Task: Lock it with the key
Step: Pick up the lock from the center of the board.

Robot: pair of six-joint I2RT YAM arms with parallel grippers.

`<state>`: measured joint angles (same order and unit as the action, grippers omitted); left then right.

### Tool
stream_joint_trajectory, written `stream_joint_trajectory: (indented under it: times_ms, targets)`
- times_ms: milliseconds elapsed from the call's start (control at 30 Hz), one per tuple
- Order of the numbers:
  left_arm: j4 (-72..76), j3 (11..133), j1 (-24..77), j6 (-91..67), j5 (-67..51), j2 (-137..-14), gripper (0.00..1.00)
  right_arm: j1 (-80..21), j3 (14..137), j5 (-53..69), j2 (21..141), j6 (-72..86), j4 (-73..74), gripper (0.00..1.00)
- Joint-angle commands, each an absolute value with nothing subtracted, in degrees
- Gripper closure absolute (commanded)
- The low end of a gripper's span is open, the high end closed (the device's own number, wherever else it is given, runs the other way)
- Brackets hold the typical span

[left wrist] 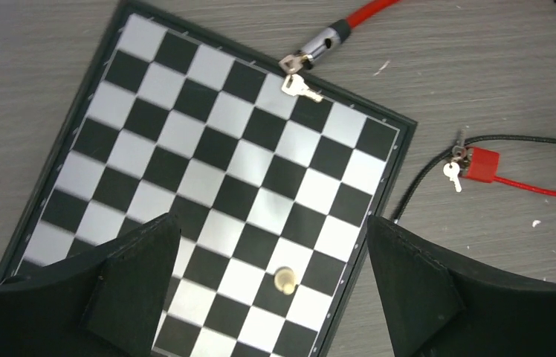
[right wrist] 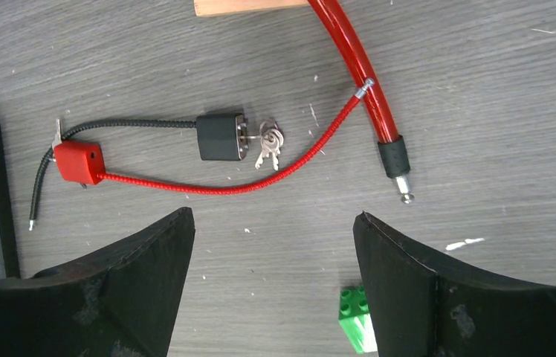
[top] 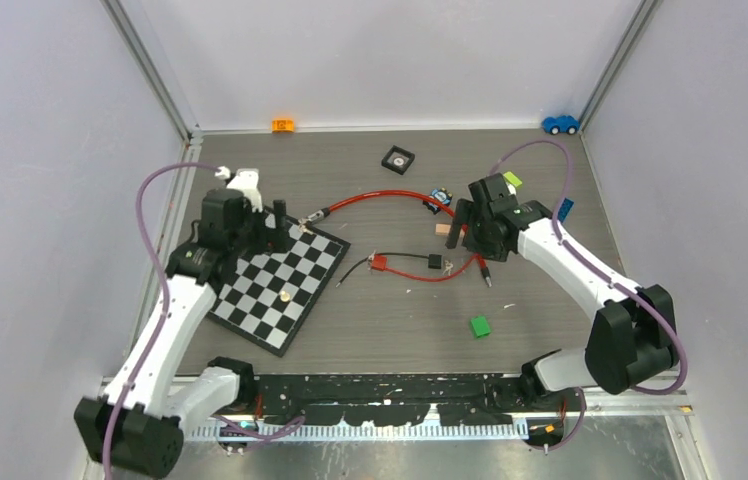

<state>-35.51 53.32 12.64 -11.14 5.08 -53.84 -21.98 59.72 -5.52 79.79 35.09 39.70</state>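
My left gripper moves outward, turns and comes down onto the thick red cable beside its silver head next. The cable runs at an angle to my open fingers.
A small black padlock (right wrist: 219,136) with a bunch of keys (right wrist: 267,145) in its side lies on the table, its black cable running left to a red padlock (right wrist: 78,161). The red padlock (left wrist: 481,163) carries its own key (left wrist: 452,175) and a thin red cable. A thick red cable lock (top: 380,198) ends in a silver head (left wrist: 319,46) with a key (left wrist: 301,88) on the chessboard's edge. My right gripper (right wrist: 275,223) hangs open above the table, near side of the black padlock. My left gripper (left wrist: 271,230) is open over the chessboard (left wrist: 186,149).
A pale pawn (left wrist: 285,280) stands on the chessboard. A green brick (right wrist: 357,323) lies by my right finger, and a wooden block (right wrist: 249,6) inside the thick cable's curve. At the back are an orange brick (top: 283,125), a blue car (top: 560,124) and a black square piece (top: 398,158).
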Motion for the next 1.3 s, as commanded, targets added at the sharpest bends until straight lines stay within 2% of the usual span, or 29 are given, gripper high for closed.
stream_joint_trajectory:
  times_ms: [0,233,533,633,733,967,1267]
  targets:
    - [-25.7,57.6,13.2,-6.7,-4.1,-62.0,0.02,-22.0,63.4,-7.8,75.4,31.6,44.6,0.17]
    - [-14.8,61.6,13.7,2.0,-13.9,-75.7,0.02,-22.0,60.8,-5.0,69.0,33.2,45.9,0.16]
    - [-25.0,79.8,13.8,16.2,-20.8,-96.9,0.01,-22.0,58.7,-3.0,64.7,33.3,47.3,0.16]
    - [-30.3,85.9,13.8,20.1,-22.8,-103.0,0.08,-22.0,57.8,-3.8,63.4,33.0,47.8,0.16]
    - [-35.3,91.1,13.8,23.4,-24.9,-108.4,0.10,-22.0,57.0,-3.8,62.5,33.0,47.9,0.16]
    - [-44.2,100.5,14.0,28.8,-24.4,-117.8,0.10,-22.0,56.4,-3.7,62.7,33.0,47.9,0.16]
    - [-44.3,104.9,15.2,29.2,-18.0,-125.9,0.14,-22.0,57.2,-3.8,63.5,32.8,48.2,0.16]
